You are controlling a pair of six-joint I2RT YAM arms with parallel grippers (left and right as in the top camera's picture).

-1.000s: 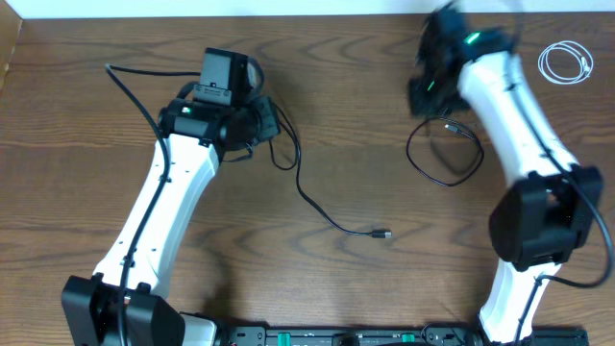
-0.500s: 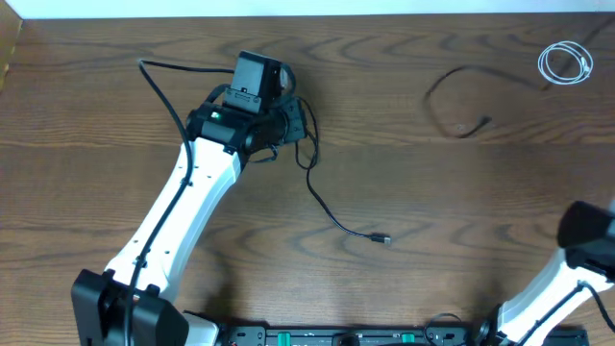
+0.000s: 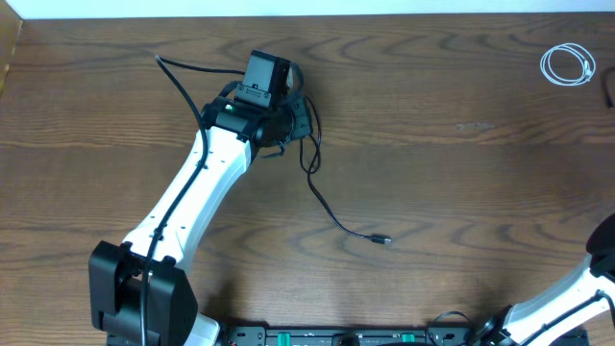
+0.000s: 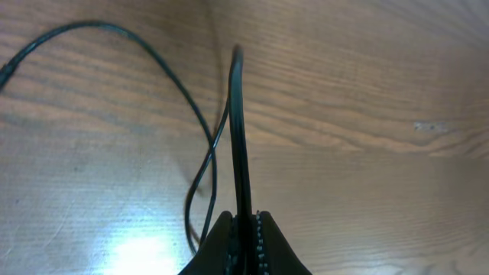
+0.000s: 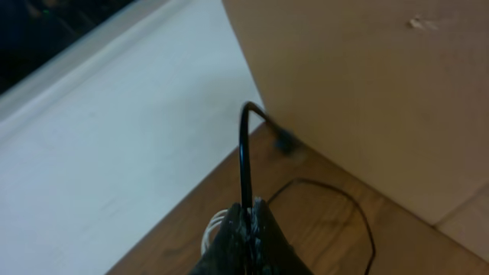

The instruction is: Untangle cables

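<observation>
The wood beside the white coil is far from the other cable. I will next tilt my right gripper down and lower it toward that wood to release its cable.
My left gripper [image 3: 291, 113] is shut on a black cable [image 3: 327, 211] at the table's back left. This cable trails forward to a small plug [image 3: 382, 239]. In the left wrist view the fingers [image 4: 244, 223] pinch the cable [image 4: 238, 130], which stands up between them. A white cable [image 3: 567, 64] lies coiled at the back right. My right gripper [image 5: 248, 210] is shut on a second black cable [image 5: 244, 153], whose loop [image 5: 359, 214] hangs over the wood. The white coil [image 5: 215, 224] shows just behind its fingers. In the overhead view the right gripper is out of frame.
The table's back edge meets a white surface [image 5: 114, 153]. A tan wall or box [image 5: 367, 84] stands close in front of the right gripper. The right arm's base [image 3: 591, 279] is at the front right corner.
The right arm has swung off the right edge, carrying the second black cable mostly out of the overhead view. The left gripper has shifted slightly right, dragging its cable.
</observation>
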